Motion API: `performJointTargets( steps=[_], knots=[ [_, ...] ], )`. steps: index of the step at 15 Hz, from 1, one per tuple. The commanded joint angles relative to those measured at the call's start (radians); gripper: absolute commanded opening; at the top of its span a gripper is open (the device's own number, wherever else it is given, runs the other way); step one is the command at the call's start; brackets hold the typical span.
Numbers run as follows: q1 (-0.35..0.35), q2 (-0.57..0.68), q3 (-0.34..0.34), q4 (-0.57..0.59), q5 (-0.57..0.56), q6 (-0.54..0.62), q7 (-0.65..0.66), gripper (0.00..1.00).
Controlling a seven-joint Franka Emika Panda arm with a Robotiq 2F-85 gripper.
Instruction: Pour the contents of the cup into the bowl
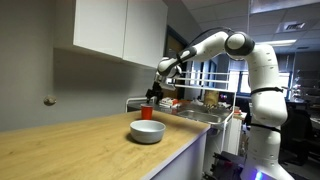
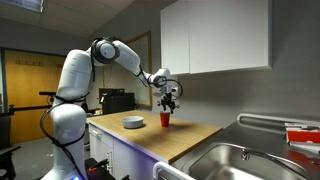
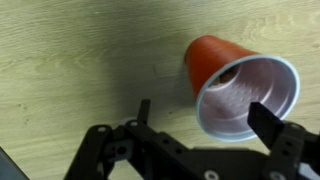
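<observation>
My gripper moves down next, with the red cup's (image 1: pixel 148 112) rim passing between its open fingers and one finger inside. Then it closes on the cup's side.
The small red cup (image 1: pixel 148 112) (image 2: pixel 166 119) stands upright on the wooden counter (image 1: pixel 70 140), behind the pale grey-white bowl (image 1: pixel 147 131) (image 2: pixel 133 122). In the wrist view the cup (image 3: pixel 215 62) shows its red wall and pale inside; I cannot tell its contents. My gripper (image 1: pixel 155 93) (image 2: pixel 168 99) (image 3: pixel 205 118) hangs just above the cup, open and empty. One finger is over bare wood and the other overlaps the cup's rim. Nothing is held.
White wall cabinets (image 1: pixel 120 30) (image 2: pixel 215 35) hang above the counter. A steel sink (image 2: pixel 250 155) lies at one end of the counter. Cluttered items (image 1: pixel 195 102) stand behind the cup. The counter's front edge (image 1: pixel 180 150) is near the bowl.
</observation>
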State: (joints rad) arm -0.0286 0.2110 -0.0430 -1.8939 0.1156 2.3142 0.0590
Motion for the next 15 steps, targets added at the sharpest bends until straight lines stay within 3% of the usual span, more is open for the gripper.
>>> performJointTargets(
  steps=[1, 3, 4, 5, 11, 14, 15],
  knots=[
    [-0.023, 0.066, -0.008, 0.085, -0.003, -0.065, 0.0, 1.0],
    [-0.034, 0.084, -0.008, 0.095, 0.004, -0.081, -0.005, 1.0],
    [-0.038, 0.093, -0.009, 0.1, 0.002, -0.086, -0.006, 0.75],
    [-0.041, 0.099, -0.01, 0.101, 0.0, -0.093, -0.003, 0.75],
    [-0.05, 0.117, -0.01, 0.113, 0.005, -0.123, 0.002, 0.27],
    [-0.048, 0.111, -0.009, 0.11, 0.004, -0.128, 0.007, 0.06],
    [-0.043, 0.109, -0.011, 0.107, -0.004, -0.13, 0.017, 0.06]
  ],
)
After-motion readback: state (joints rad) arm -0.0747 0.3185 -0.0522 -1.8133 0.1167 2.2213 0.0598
